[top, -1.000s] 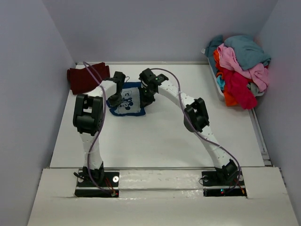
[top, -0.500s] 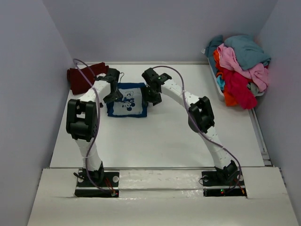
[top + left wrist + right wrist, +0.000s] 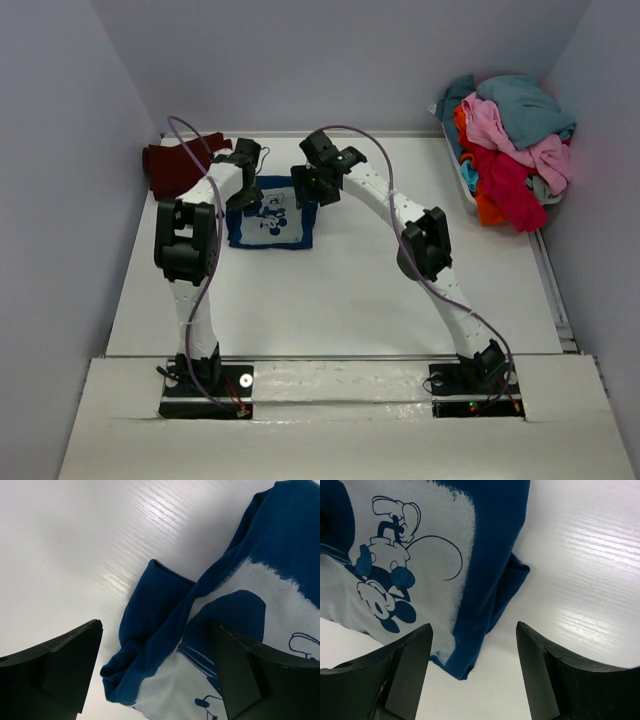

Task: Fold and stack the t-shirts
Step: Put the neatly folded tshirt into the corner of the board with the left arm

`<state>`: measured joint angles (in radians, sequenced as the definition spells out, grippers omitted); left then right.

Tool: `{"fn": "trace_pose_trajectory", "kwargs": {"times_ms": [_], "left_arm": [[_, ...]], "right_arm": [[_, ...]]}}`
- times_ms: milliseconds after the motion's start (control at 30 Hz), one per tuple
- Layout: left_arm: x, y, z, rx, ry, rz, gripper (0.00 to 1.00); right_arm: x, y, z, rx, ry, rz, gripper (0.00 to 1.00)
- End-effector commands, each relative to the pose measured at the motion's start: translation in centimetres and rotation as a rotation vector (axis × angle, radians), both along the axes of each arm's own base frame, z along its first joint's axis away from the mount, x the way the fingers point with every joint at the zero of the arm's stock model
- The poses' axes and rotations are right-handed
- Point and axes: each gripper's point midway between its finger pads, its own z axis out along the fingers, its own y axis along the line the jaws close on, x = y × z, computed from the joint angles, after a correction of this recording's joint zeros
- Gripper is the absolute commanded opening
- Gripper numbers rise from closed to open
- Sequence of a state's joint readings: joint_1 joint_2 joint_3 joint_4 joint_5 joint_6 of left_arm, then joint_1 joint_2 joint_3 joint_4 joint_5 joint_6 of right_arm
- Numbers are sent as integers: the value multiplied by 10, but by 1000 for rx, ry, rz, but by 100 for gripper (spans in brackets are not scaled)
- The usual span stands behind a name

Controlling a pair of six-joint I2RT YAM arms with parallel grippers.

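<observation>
I need to move my left gripper down onto the navy shirt's side edge [image 3: 171, 622] nearest the maroon t-shirt next and close it, because the loose folds there are between its open fingers.
The navy blue t-shirt [image 3: 270, 218] with its white cartoon print lies folded in a flat square at the table's far left-centre. My left gripper [image 3: 243, 190] hovers open over its far left corner; loose navy folds [image 3: 150, 605] lie below and between the fingers [image 3: 65, 665], untouched. At the shirt's far right corner my right gripper [image 3: 306, 190] is also open, above the shirt's edge [image 3: 490, 555]; its fingers [image 3: 547, 670] hold nothing. A dark maroon t-shirt [image 3: 178, 165] lies at the far left. More t-shirts [image 3: 510, 140], teal, pink, red and orange, are heaped at the far right.
A white basket [image 3: 466, 185] at the far right edge holds the heap. Grey walls close in the table on the left, back and right. Bare white tabletop [image 3: 340, 300] stretches between the navy shirt and the arm bases.
Both grippers opened and let go of the navy shirt, which spread from a bunched shape into a flat folded square. Both wrists then drew back a little toward the far edge.
</observation>
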<state>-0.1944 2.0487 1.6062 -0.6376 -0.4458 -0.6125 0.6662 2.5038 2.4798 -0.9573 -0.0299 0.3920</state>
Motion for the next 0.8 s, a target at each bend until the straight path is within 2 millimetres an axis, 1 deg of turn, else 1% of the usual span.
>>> {"fn": "trace_pose_trajectory", "kwargs": {"times_ms": [0, 33, 100, 133, 233, 267, 300, 333, 367, 400, 533, 567, 667, 700, 733, 767], "left_arm": [[18, 0, 5, 18, -8, -16, 99], [20, -2, 8, 12, -16, -18, 99], [24, 0, -2, 5, 7, -23, 99], [25, -1, -3, 2, 8, -26, 99], [24, -2, -7, 0, 17, -35, 99], [23, 3, -9, 2, 24, -30, 99], [22, 3, -10, 1, 28, -32, 99], [20, 3, -13, 0, 36, -34, 99], [20, 7, -15, -4, 40, -28, 99], [19, 7, -17, -5, 47, -31, 99], [11, 11, -29, -10, 72, -27, 98], [11, 11, -28, -10, 71, -27, 98], [1, 10, -41, -21, 97, -32, 91], [-2, 10, -44, -25, 106, -34, 85], [-4, 10, -44, -27, 106, -35, 82], [-10, 10, -50, -28, 118, -35, 78]], "right_arm": [[15, 6, -9, 23, -18, -21, 74], [19, 1, -11, 29, -10, -37, 74], [22, -2, -18, 35, 11, -55, 74], [26, -8, -21, 37, 21, -69, 74], [28, -12, -27, 35, 39, -85, 74], [27, -12, -29, 34, 42, -84, 74], [31, -16, -29, 40, 45, -98, 74], [31, -15, -30, 43, 47, -99, 74], [31, -15, -32, 45, 51, -99, 74], [34, -19, -37, 45, 60, -108, 74], [34, -10, -43, 79, 71, -89, 74], [36, -9, -43, 83, 65, -87, 74], [36, 0, -48, 118, 71, -59, 74], [35, 1, -51, 123, 78, -53, 73], [35, 3, -51, 133, 81, -48, 72], [33, 5, -53, 140, 95, -43, 71]]}}
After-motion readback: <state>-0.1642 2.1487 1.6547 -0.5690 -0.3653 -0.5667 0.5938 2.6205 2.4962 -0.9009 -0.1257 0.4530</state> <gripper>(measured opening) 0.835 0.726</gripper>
